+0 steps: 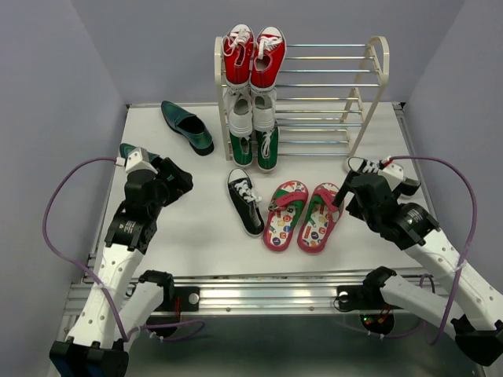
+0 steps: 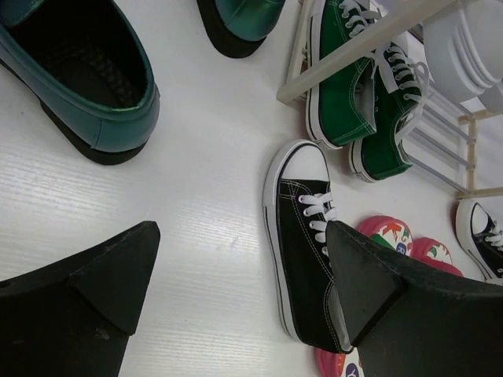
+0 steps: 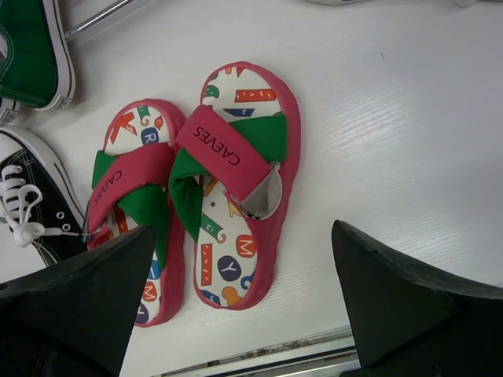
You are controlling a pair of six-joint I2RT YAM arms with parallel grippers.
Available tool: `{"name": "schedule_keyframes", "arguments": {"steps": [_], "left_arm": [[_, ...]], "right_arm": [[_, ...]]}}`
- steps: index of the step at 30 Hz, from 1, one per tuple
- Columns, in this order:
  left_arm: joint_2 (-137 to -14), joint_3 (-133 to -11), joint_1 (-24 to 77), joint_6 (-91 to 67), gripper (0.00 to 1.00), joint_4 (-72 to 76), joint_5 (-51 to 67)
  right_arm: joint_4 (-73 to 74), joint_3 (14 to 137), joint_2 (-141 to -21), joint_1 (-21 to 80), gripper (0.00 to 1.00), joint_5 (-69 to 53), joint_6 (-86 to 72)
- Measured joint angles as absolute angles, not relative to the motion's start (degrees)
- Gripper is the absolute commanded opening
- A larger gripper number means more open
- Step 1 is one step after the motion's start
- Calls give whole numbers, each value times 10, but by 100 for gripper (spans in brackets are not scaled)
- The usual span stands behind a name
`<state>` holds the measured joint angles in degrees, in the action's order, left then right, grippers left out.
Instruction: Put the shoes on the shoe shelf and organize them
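The mid-table sneaker is below the left gripper, to the gripper's right in the top view, and the robot will next sweep that gripper down onto its heel's side, where bare table leaves room.
The cream shoe shelf stands at the back. One black sneaker lies mid-table; it also shows in the left wrist view. A second black sneaker lies behind my right gripper. Two pink flip-flops lie side by side; they also show in the right wrist view. One teal loafer lies at the back left, another by my left arm, seen large in the left wrist view. My left gripper is open and empty above the table, left of the sneaker. My right gripper is open and empty above the right flip-flop.
Red sneakers, white sneakers and green sneakers fill the left end of the shelf's three tiers. The right part of each tier is bare rods. A metal rail runs along the table's near edge.
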<state>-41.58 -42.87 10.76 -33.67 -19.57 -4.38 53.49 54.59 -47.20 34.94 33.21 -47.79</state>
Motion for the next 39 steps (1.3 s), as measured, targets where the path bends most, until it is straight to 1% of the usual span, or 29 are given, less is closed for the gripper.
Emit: {"name": "schedule_keyframes", "arguments": {"steps": [5,10,12,18,23,28,32,39], "left_arm": [[-417,-429,108,-337,99,-198,-32],[-425,-429,108,-339,99,-191,-10],[-434,-427,108,-339,99,-186,1],[-453,-410,108,-340,99,-170,36],[-448,-374,118,-354,99,-144,83],[-457,-329,210,-390,99,-101,105],[-517,-326,304,-424,99,-67,94],[-618,-342,361,-458,99,-47,60]], "right_arm": [[540,546,-471,349,100,313,-491],[565,527,-464,349,100,268,-514],[567,510,-476,349,100,244,-517],[523,435,-568,349,100,159,-516],[509,427,-575,349,100,145,-514],[504,433,-573,349,100,154,-514],[499,433,-573,349,100,154,-514],[492,433,-567,349,100,158,-514]]}}
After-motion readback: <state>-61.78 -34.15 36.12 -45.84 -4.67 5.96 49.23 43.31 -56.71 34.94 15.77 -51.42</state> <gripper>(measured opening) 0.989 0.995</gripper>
